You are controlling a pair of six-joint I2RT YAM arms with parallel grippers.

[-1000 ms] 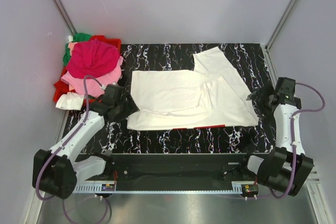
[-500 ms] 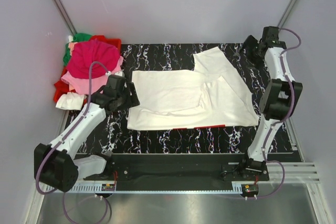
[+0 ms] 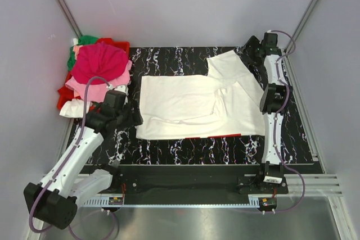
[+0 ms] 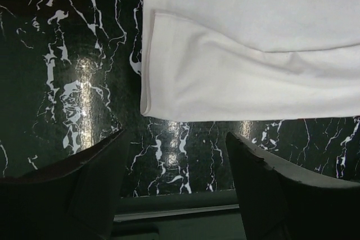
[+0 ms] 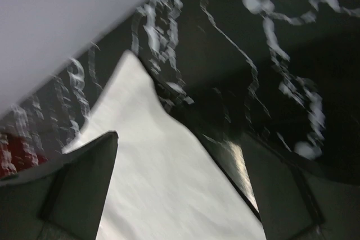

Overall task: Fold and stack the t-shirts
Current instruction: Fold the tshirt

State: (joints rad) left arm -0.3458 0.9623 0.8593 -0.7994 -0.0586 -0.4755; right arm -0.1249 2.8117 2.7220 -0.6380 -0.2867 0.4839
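White cloth shows between my right gripper's fingers, so I should move it down and left in the top view, onto the t-shirt flap's edge beside its far tip.
A large white t-shirt lies partly folded on the black marbled table. A thin red strip shows at its near edge. My left gripper hovers open just off the shirt's near-left corner. In the left wrist view that corner lies beyond the empty left gripper. My right gripper is open above the shirt's far-right flap. In the blurred right wrist view the white cloth shows between the fingers of the right gripper, which hold nothing. More t-shirts are heaped at the far left: magenta, pink, green, white.
A red bin sits under the heap in the far-left corner. Grey walls close in on the left, the back and the right. The table's metal front rail runs between the arm bases. Bare marble shows right of the shirt.
The right arm swung from the table's right side up to the far-right corner, over the shirt's flap. The left gripper drew back slightly toward the near left, off the shirt's edge.
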